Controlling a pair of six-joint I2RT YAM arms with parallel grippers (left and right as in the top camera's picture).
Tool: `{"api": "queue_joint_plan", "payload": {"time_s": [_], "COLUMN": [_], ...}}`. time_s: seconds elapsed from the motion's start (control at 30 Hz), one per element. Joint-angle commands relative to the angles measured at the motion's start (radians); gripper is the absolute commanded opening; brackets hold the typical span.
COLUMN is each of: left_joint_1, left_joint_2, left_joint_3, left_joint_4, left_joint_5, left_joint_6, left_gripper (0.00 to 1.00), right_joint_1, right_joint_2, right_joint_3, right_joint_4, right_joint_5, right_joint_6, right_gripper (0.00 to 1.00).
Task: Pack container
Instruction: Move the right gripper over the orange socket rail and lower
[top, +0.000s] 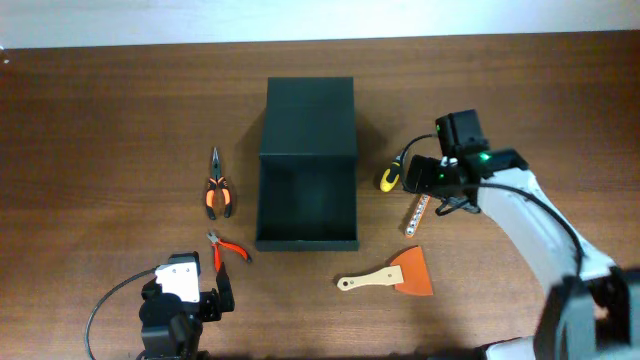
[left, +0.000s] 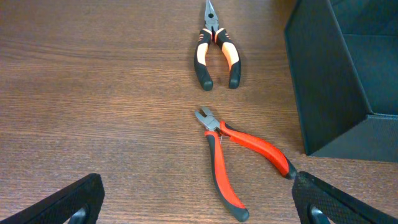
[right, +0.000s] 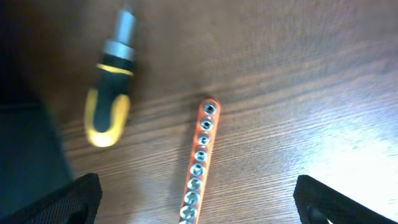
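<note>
The orange socket bar (top: 417, 214) (right: 198, 166) will have one finger on each side of it as my right gripper moves down to it.
The dark green container (top: 306, 190) stands open at the table's middle, its flap lid folded back; its corner shows in the left wrist view (left: 336, 81). My left gripper (left: 199, 205) is open and empty, low over the red cutters (left: 239, 158), near the table's front (top: 215, 303). My right gripper (right: 196, 205) is open and empty above the orange socket rail (right: 199, 162), to the right of the container (top: 440, 195). A yellow-handled screwdriver (right: 111, 102) lies beside the rail.
Orange-and-black needle-nose pliers (left: 216, 50) lie left of the container (top: 218, 190). The red cutters (top: 228, 249) lie near its front left corner. An orange scraper with a wooden handle (top: 395, 275) lies at the front right.
</note>
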Motion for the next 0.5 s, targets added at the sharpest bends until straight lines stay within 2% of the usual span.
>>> {"api": "queue_joint_plan", "payload": {"time_s": [0.0,0.2,0.27,0.47], "left_joint_1": [0.004,0.004,0.004,0.004], "left_joint_2": [-0.008,-0.008,-0.008,-0.008], "left_joint_3": [-0.005,-0.005,-0.005,-0.005], "left_joint_4": [0.003,0.003,0.003,0.003], "left_joint_5": [0.003,0.003,0.003,0.003], "left_joint_6": [-0.010,-0.010,-0.010,-0.010], "left_gripper": [0.99,0.99,0.99,0.99], "right_joint_1": [0.006,0.006,0.006,0.006], "right_joint_2": [0.067,0.157,0.173,0.195], "right_joint_3": [0.021,0.021,0.021,0.020], "right_joint_4": [-0.005,-0.004,-0.003,0.005], "right_joint_5": [0.007,-0.041,-0.045,-0.052], "right_joint_6": [0.062,0.073,0.073,0.073], "right_gripper": [0.99,1.00,0.96,0.95]}}
